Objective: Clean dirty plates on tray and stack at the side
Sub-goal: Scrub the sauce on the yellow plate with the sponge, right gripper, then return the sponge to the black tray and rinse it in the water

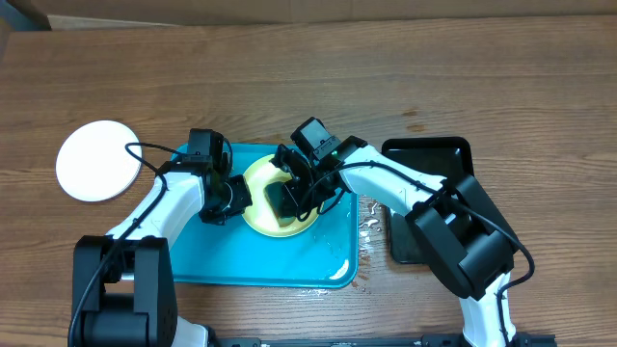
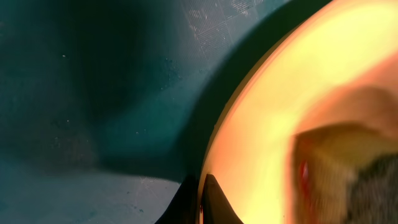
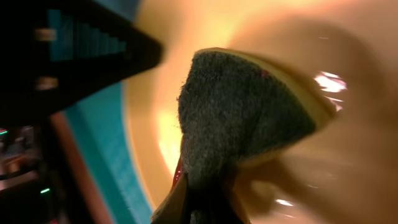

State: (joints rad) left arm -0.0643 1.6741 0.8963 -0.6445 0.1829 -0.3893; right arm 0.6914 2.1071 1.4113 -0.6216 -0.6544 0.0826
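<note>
My right gripper lifts off the plate next, crosses right in the overhead view to the black glossy tray of water, then lowers and releases the sponge.
A pale yellow plate [image 1: 262,178] lies on the cyan tray [image 1: 260,260]. My left gripper [image 1: 234,196] is shut on the plate's left rim; in the left wrist view the fingers [image 2: 202,202] pinch the yellow rim [image 2: 261,118] above the tray [image 2: 93,93]. My right gripper [image 1: 289,198] is shut on a sponge with a dark scouring face [image 3: 239,118] and presses it on the plate [image 3: 205,25]. The sponge also shows in the left wrist view [image 2: 348,168]. A white plate [image 1: 96,160] rests on the table at the far left. A third plate is not in view.
A black glossy tray [image 1: 426,152] stands to the right of the cyan tray, under the right arm. Water drops lie on the wood [image 1: 368,222] between the two trays. The table's far edge runs along the top.
</note>
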